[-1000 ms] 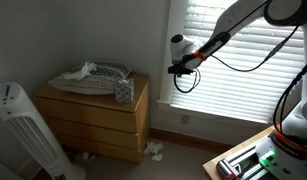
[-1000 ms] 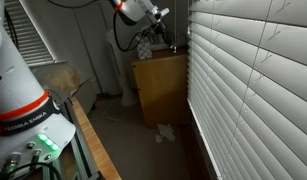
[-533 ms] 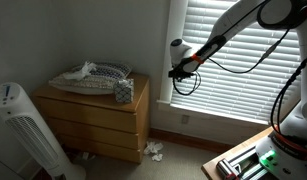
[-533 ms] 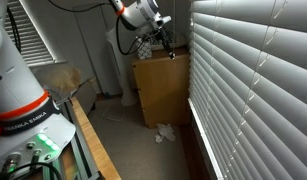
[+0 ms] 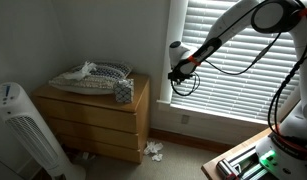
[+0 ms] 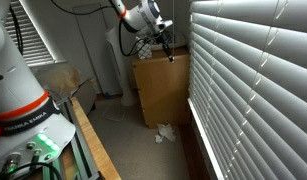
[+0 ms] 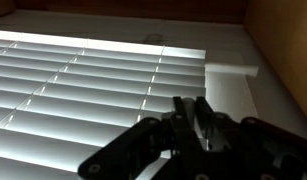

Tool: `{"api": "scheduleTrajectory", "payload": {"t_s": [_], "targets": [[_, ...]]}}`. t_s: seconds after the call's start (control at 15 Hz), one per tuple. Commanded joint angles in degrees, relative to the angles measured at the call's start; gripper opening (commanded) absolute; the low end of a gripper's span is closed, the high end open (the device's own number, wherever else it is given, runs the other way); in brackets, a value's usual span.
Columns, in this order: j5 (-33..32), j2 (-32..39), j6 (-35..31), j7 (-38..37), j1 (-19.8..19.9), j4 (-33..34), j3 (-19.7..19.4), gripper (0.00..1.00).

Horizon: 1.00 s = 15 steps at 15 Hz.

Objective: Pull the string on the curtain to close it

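The pinched string needs to come down next, as my gripper lowers slightly toward the blind's lower corner by the dresser below it. Then my gripper should release the string.
The curtain is a wide white slatted blind [image 5: 243, 55], seen in both exterior views [image 6: 253, 90] and filling the left of the wrist view [image 7: 73, 80]. My gripper [image 5: 174, 72] is at the blind's edge nearest the dresser, above dresser-top height [image 6: 165, 44]. In the wrist view the gripper [image 7: 191, 108] has its two dark fingers nearly together, with a thin pale strip between them that looks like the string. A short end hangs below the gripper [image 6: 171, 57]. The rest of the string is too thin to see.
A wooden dresser [image 5: 98, 115] stands next to the window, with a patterned cushion [image 5: 93, 75] and a tissue box [image 5: 123, 91] on top. A white tower fan [image 5: 18, 130] stands in front. Crumpled paper [image 5: 153, 150] lies on the floor. The robot base [image 6: 23, 90] is close by.
My gripper has moved slightly down and away from the blind toward the dresser side, with the fingers still together. The blind's slats have tilted.
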<state>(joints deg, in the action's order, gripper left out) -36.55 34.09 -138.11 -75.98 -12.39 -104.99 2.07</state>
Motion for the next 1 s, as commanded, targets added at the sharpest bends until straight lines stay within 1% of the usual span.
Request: {"api": "scheduleTrajectory", "payload": {"t_s": [0.0,0.47,0.67,0.93], "targets": [[4.17,2.62,-0.92,3.04,-1.39,1.48,-1.39,0.04],[9.11,5.07,-0.99,7.14,-2.30,3.00,-2.87,0.04],[10.22,5.95,-0.97,8.30,-2.93,3.65,-3.79,0.04],[9.96,6.18,-1.56,8.61,-3.89,4.05,-4.99,0.04]]}}
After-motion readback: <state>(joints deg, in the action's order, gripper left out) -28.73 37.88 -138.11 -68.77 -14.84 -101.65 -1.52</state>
